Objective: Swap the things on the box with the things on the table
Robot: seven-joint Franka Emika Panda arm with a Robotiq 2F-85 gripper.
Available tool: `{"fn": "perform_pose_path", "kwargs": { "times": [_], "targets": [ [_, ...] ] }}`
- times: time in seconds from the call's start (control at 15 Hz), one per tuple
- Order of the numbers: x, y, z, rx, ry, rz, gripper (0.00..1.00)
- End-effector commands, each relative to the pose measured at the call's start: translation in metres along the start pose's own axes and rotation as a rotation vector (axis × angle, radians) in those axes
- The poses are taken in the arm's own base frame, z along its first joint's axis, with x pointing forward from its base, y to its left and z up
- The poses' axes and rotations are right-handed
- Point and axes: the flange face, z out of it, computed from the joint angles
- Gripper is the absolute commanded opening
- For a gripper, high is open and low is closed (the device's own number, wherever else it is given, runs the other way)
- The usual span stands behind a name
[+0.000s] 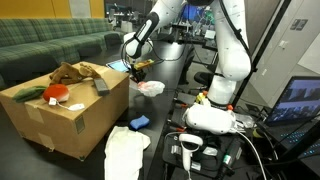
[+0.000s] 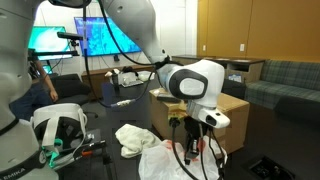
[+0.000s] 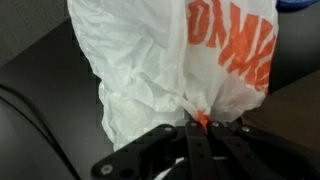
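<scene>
Next, my gripper moves down toward the tabletop below it and lets go of the pinched fold, as the bag already droops onto the black table beside the cardboard box.
My gripper (image 3: 197, 124) is shut on a pinched fold of a white plastic bag (image 3: 170, 60) with orange lettering. In both exterior views the gripper (image 1: 138, 74) (image 2: 195, 140) hangs just over the black table (image 1: 175, 105), beside the large brown cardboard box (image 1: 70, 115) (image 2: 236, 108), and the bag (image 1: 150, 88) (image 2: 172, 160) droops below it onto the table. On top of the box lie a brown crumpled thing (image 1: 76, 72) and a red and white item (image 1: 55, 95).
A white cloth (image 1: 125, 155) (image 2: 130, 137) and a small blue object (image 1: 139, 122) lie on the table in front of the box. The arm's white base (image 1: 212, 117), cables and monitors (image 2: 100, 35) stand close by. A green sofa (image 1: 50, 45) is behind.
</scene>
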Motion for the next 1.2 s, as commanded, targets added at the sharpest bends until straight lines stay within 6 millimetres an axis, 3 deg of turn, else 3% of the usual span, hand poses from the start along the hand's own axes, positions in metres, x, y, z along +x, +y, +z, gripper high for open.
{"fn": "perform_pose_path", "kwargs": {
  "times": [0.0, 0.27, 0.33, 0.47, 0.67, 1.0, 1.13],
  "targets": [
    [0.002, 0.007, 0.032, 0.067, -0.046, 0.044, 0.00],
    [0.010, 0.020, 0.059, 0.126, -0.097, 0.102, 0.02],
    [0.012, 0.024, 0.062, 0.138, -0.105, 0.108, 0.27],
    [0.013, 0.030, 0.066, 0.153, -0.115, 0.108, 0.33],
    [0.012, 0.034, 0.065, 0.165, -0.119, 0.089, 0.58],
    [-0.007, 0.018, 0.061, 0.158, -0.112, -0.029, 0.95],
    [-0.019, 0.004, 0.060, 0.161, -0.103, -0.084, 1.00]
  ]
}}
